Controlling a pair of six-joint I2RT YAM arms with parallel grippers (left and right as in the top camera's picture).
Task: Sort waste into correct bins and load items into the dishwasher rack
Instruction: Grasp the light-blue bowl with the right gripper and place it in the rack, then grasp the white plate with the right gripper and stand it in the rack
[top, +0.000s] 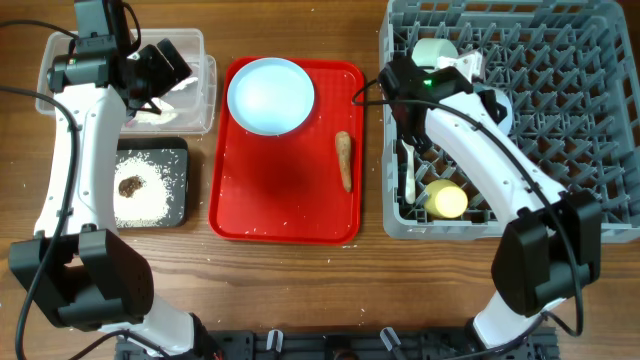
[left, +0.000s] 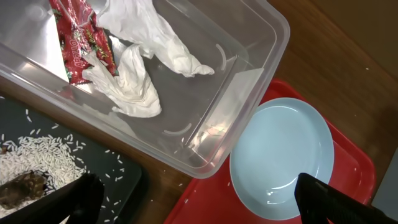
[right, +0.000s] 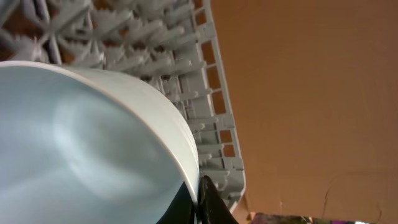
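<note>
I will move my right gripper outward toward the pale green bowl and release the pale blue bowl's rim, as the rack wires (top: 489, 73) beside the pale green bowl lie outward of it.
My left gripper (top: 168, 66) (left: 199, 202) is open and empty, over the near edge of the clear tub (top: 205, 105) (left: 249, 68). The tub holds a red-and-white wrapper (left: 79, 37) and crumpled white paper (left: 134, 74). The black tray (top: 178, 150) (left: 124, 174) holds rice crumbs (top: 150, 195) (left: 37, 163) and a dark brown lump (top: 130, 185) (left: 22, 188). My right gripper (top: 488, 100) (right: 199, 199) is shut on the rim of a pale blue bowl (top: 506, 110) (right: 81, 143) inside the grey rack (top: 600, 120) (right: 208, 93).
A red tray (top: 285, 205) (left: 348, 180) carries a pale blue plate (top: 270, 95) (left: 280, 155) and a long brown carrot-shaped piece (top: 344, 160). In the rack are a pale green bowl (top: 433, 50), a white spoon (top: 408, 175) and a yellow cup (top: 447, 201).
</note>
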